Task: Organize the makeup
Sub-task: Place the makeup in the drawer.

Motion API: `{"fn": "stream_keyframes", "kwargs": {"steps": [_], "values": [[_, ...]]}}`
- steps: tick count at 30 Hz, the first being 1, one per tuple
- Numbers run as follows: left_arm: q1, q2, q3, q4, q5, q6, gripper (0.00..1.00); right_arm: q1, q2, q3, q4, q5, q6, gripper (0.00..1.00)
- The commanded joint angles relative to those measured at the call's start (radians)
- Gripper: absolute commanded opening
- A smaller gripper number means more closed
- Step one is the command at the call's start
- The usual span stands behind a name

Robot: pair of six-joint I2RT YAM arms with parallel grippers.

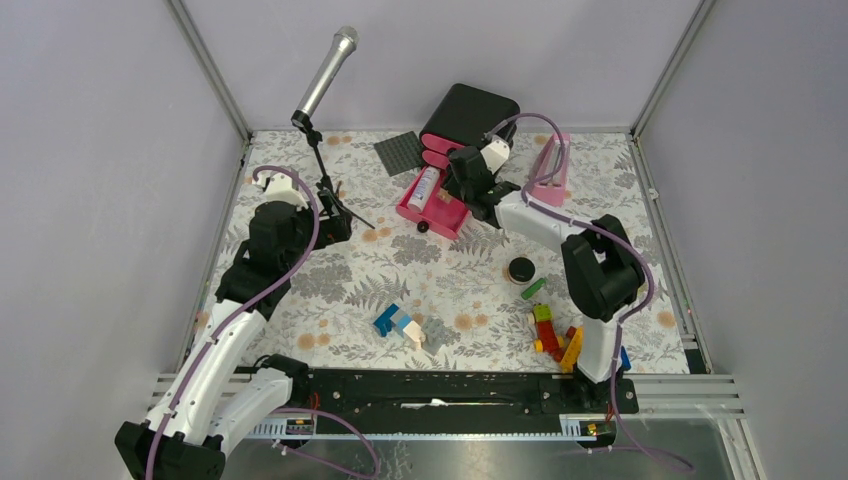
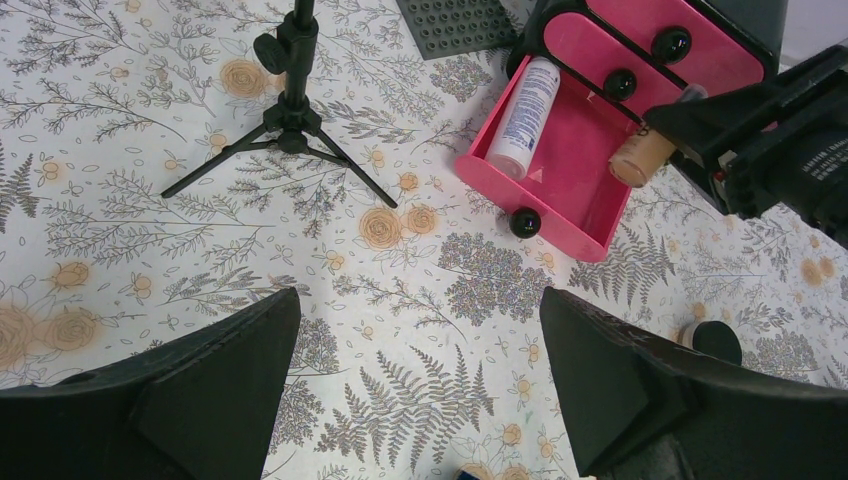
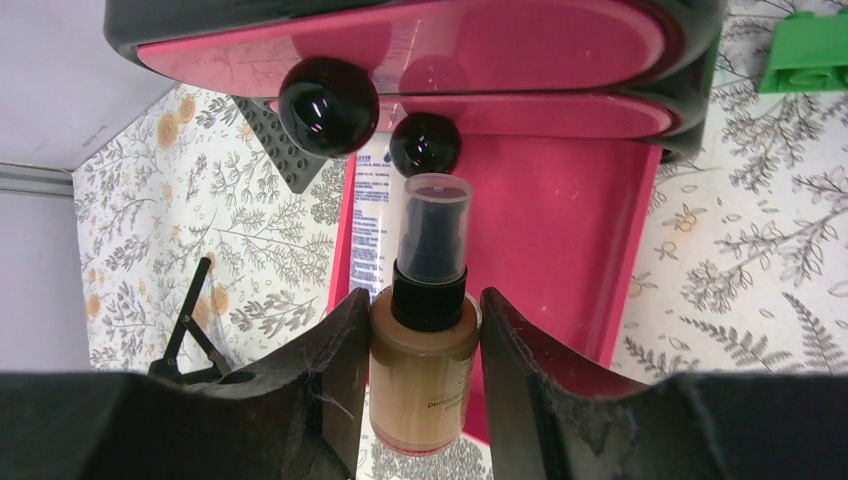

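My right gripper should lower toward the white tube and release the peach bottle, as the bare drawer bottom [image 1: 435, 207] beside that tube is below my gripper.
My right gripper [image 3: 422, 312] is shut on the peach bottle [image 3: 425, 375] with the black pump cap and holds it over the open pink drawer [image 3: 560, 260]. The top view shows this gripper [image 1: 458, 192] above the drawer [image 1: 445, 215]. The white tube [image 1: 425, 187] lies in the drawer along its left side and also shows in the left wrist view [image 2: 525, 115]. The round black compact [image 1: 520, 268] sits on the table. My left gripper [image 2: 420, 300] is open and empty above the floral cloth, near the stand's feet [image 1: 335, 225]. The red pencil, lipstick and palette are out of view.
A black drawer unit [image 1: 468, 115] with pink fronts stands at the back. A microphone on a tripod [image 1: 325, 75] stands left of it, a grey baseplate [image 1: 400, 152] beside it. A pink metronome [image 1: 550, 170] is at the back right. Loose bricks [image 1: 555, 335] and a blue-white brick [image 1: 398, 323] lie near the front.
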Motion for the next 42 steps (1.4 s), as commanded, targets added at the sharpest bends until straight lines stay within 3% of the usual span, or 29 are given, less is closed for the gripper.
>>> {"fn": "stream_keyframes", "kwargs": {"steps": [1, 15, 24, 28, 35, 42], "values": [[0.005, -0.003, 0.000, 0.048, 0.009, -0.003, 0.99, 0.002, 0.060, 0.083, 0.078, 0.033, -0.043, 0.25], [0.005, -0.003, -0.001, 0.048, 0.013, -0.003, 0.99, 0.004, 0.193, 0.149, 0.047, -0.030, -0.026, 0.30], [0.005, 0.000, 0.000, 0.048, 0.014, -0.005, 0.99, 0.012, 0.201, 0.172, 0.032, -0.043, -0.033, 0.65], [0.005, -0.001, 0.000, 0.048, 0.014, -0.005, 0.99, 0.011, 0.185, 0.177, 0.016, -0.035, -0.045, 0.72], [0.006, -0.001, 0.000, 0.048, 0.014, -0.005, 0.99, 0.012, 0.052, 0.110, -0.025, 0.005, -0.110, 0.73], [0.005, -0.006, 0.000, 0.046, 0.010, -0.003, 0.99, 0.006, -0.232, -0.179, -0.008, 0.032, -0.296, 0.78]]}}
